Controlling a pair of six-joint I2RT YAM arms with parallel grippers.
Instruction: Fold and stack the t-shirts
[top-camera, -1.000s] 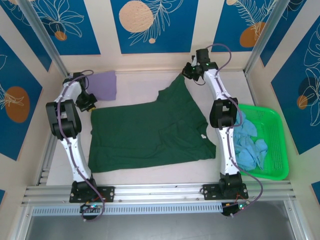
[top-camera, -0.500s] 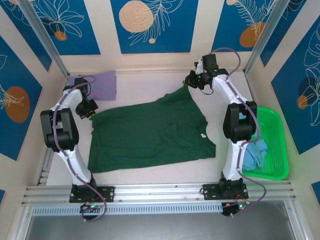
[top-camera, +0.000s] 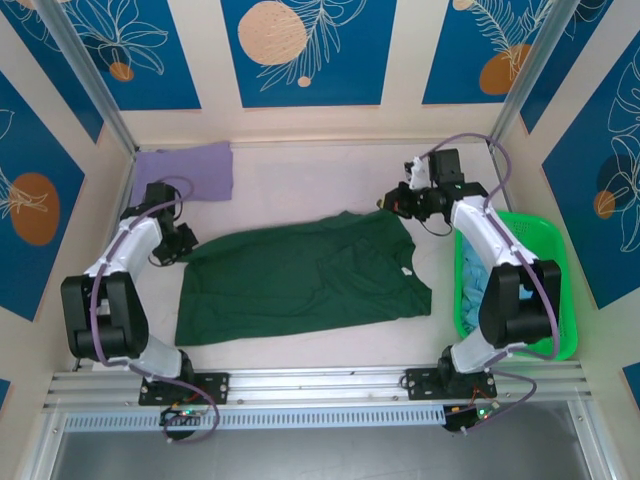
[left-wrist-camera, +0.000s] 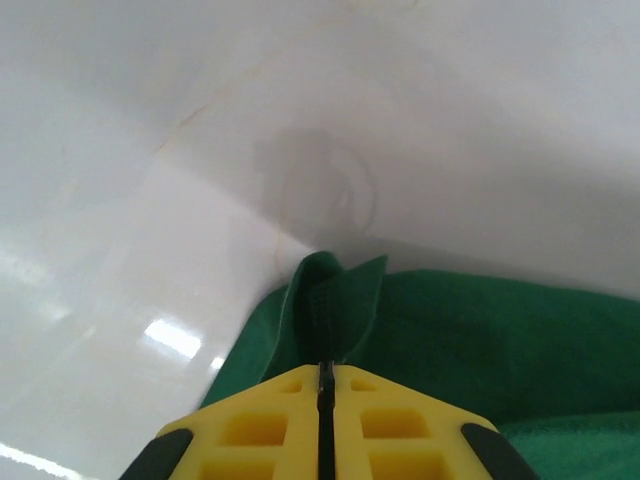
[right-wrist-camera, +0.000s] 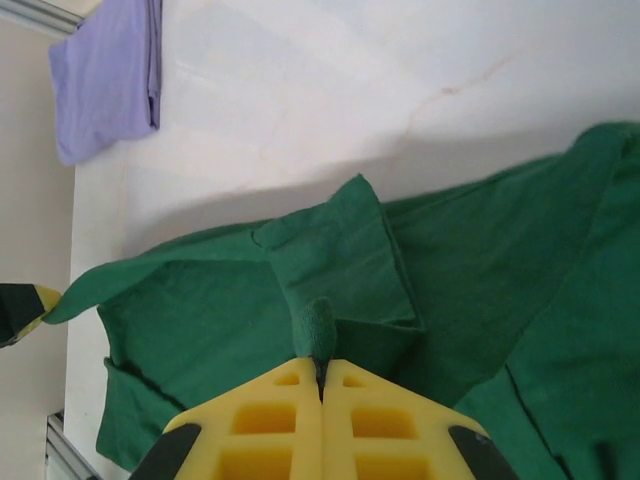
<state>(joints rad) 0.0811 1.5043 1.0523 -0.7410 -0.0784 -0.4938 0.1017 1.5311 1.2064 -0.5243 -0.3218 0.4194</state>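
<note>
I will move my right gripper back and down toward the shirt's edge by the white tag (top-camera: 405, 255), which lies back and below it, to release the shirt's tip.
A dark green t-shirt (top-camera: 300, 275) lies spread across the middle of the table, its far edge being folded toward the front. My left gripper (top-camera: 183, 245) is shut on the shirt's far left corner (left-wrist-camera: 330, 300). At the far right corner my right gripper (top-camera: 392, 203) is shut on a pinch of the green cloth (right-wrist-camera: 318, 328), with the shirt (right-wrist-camera: 480, 290) spread below it. A folded lavender t-shirt (top-camera: 186, 170) lies flat at the back left, also seen from the right wrist (right-wrist-camera: 105, 75). Light blue t-shirts (top-camera: 480, 285) lie in the basket, mostly hidden behind the right arm.
A bright green plastic basket (top-camera: 545, 290) stands at the right edge of the table. Bare white tabletop (top-camera: 310, 175) lies behind the green shirt. Metal frame posts and patterned walls close in the back and sides.
Both grippers have drawn the green shirt's far edge toward the front, the right arm swinging from the back to the right; the raised cloth has risen higher and the shirt looks shorter front to back.
</note>
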